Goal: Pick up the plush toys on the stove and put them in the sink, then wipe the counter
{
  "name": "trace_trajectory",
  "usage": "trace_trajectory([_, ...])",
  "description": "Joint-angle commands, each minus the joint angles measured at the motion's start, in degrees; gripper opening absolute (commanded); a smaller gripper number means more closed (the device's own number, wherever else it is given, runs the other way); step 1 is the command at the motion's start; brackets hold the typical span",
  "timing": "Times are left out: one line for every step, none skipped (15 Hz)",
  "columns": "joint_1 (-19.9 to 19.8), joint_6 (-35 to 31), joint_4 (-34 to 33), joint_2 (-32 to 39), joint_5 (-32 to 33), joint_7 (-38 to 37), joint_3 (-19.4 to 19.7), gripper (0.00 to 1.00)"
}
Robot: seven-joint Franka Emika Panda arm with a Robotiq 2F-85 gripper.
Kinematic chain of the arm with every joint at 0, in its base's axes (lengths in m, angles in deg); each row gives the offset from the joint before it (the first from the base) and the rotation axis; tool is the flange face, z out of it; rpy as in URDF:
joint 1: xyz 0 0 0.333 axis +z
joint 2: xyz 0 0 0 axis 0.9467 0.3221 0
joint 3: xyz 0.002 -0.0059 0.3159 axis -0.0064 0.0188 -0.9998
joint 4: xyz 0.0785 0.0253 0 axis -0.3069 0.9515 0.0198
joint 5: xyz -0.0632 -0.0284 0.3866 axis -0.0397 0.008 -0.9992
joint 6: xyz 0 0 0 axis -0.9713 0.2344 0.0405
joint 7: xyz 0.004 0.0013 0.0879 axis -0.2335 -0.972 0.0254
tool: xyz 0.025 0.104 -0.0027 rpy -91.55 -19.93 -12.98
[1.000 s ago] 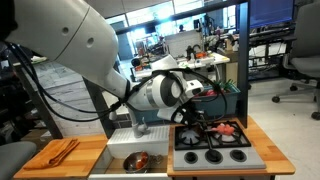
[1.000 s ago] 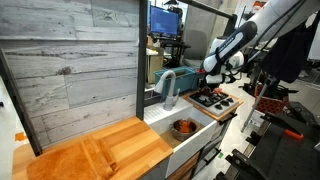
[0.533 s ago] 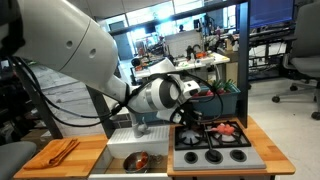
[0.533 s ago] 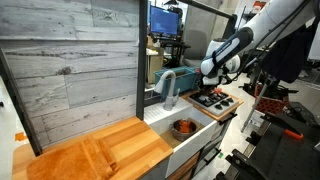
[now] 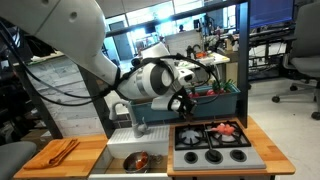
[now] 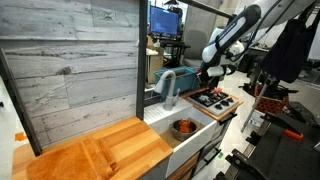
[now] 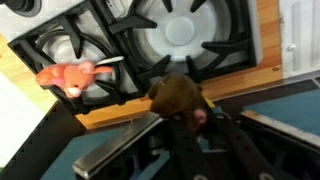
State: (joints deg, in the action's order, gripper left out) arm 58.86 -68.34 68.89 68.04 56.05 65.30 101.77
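Observation:
The robot's gripper is holding the brown plush toy and will carry it across to the sink next, then lower it over the metal bowl point(image 5: 137, 160) before it opens.
My gripper point(image 7: 190, 125) is shut on a brown plush toy point(image 7: 176, 98) that shows a pink spot between the fingers, held up above the stove point(image 7: 180, 40). A red-orange plush toy point(image 7: 70, 76) still lies on a burner grate. In both exterior views the gripper point(image 5: 184, 101) point(image 6: 211, 72) hangs over the stove point(image 5: 212, 146) point(image 6: 215, 101), toward its sink side. The red plush toy point(image 5: 226, 129) rests on the right-hand burner, the one farther from the sink. The sink point(image 5: 117, 157) with its metal bowl point(image 5: 137, 160) point(image 6: 184, 127) lies beside the stove.
An orange cloth point(image 5: 62, 150) lies on the wooden counter point(image 5: 40, 163) beyond the sink. The grey faucet point(image 6: 168, 86) rises behind the basin. A teal bin point(image 5: 225, 104) stands behind the stove. Wood strips point(image 7: 263, 40) border the stove panel.
The gripper closed on the brown plush toy at the stove and rose with it, shifting slightly toward the sink. The red plush toy stayed put.

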Motion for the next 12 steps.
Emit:
trace_trajectory([-3.0, -0.5, 13.8, -12.0, -0.4, 12.1, -8.3, 0.05])
trace_trajectory([-4.3, -0.3, 16.0, -14.0, 0.3, 13.8, -10.9, 0.05])
trace_trajectory([-5.1, 0.2, 18.7, -15.9, -0.4, 15.5, -13.1, 0.05])
trace_trajectory([-6.0, 1.1, 21.5, -17.5, -0.9, 17.3, -15.5, 0.05])
trace_trajectory([-7.0, 2.0, 21.9, -17.5, -2.3, 17.8, -17.9, 0.05])
trace_trajectory([-7.8, 2.9, 22.4, -17.2, -3.9, 17.9, -20.1, 0.05])
trace_trajectory([-7.6, 4.9, 22.5, -16.6, -5.0, 17.1, -21.2, 0.05])
trace_trajectory([-7.1, 6.8, 23.0, -16.4, -5.9, 16.4, -21.7, 0.05])
trace_trajectory([-6.6, 7.5, 22.9, -15.4, -7.0, 15.7, -22.2, 0.05])
trace_trajectory([-5.6, 7.9, 22.6, -14.3, -7.7, 14.8, -22.0, 0.05])
trace_trajectory([-4.8, 8.0, 22.3, -13.5, -8.4, 14.0, -21.8, 0.05])
trace_trajectory([-3.9, 7.7, 21.6, -12.3, -9.0, 12.8, -21.5, 0.05])
